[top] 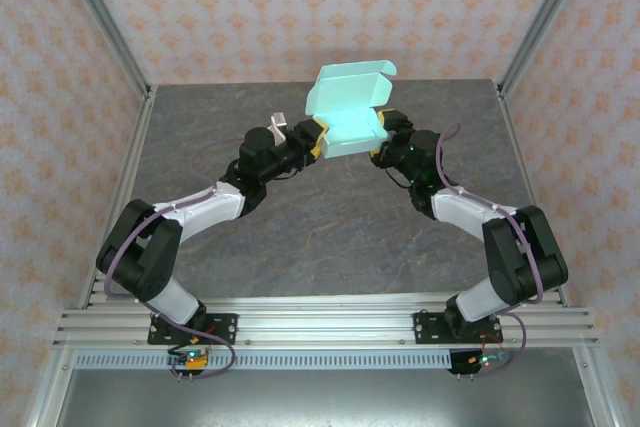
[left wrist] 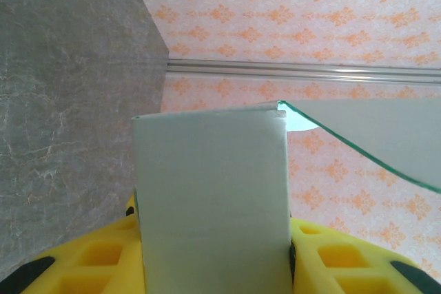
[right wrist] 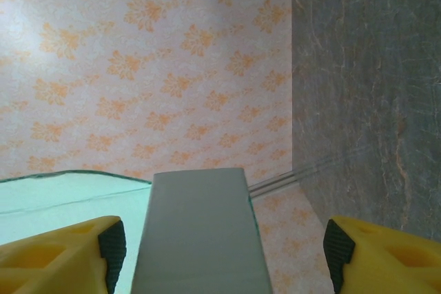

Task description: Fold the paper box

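Observation:
The left gripper lowers the box (top: pixel 345 112), still hanging midair, onto the grey stone table below it next. Then the left gripper lets go of the box's end.
The paper box (top: pixel 345 112) is pale mint-green card, half formed, and hangs in the air over the far middle of the table with its lid flap up. My left gripper (top: pixel 318 139) is shut on the box's left end. In the left wrist view, an end wall of the paper box (left wrist: pixel 213 197) sits tight between the yellow fingers (left wrist: pixel 89 259). My right gripper (top: pixel 383 142) is at the box's right end. Its jaws stand open around a side wall of the paper box (right wrist: pixel 196 239), with a gap to each pad (right wrist: pixel 341 253).
The grey stone table (top: pixel 330 217) lies below the box. Aluminium frame posts (top: pixel 105 17) rise at the back corners, with orange-patterned walls behind. Both arms reach inward from their bases on the near rail (top: pixel 320 327).

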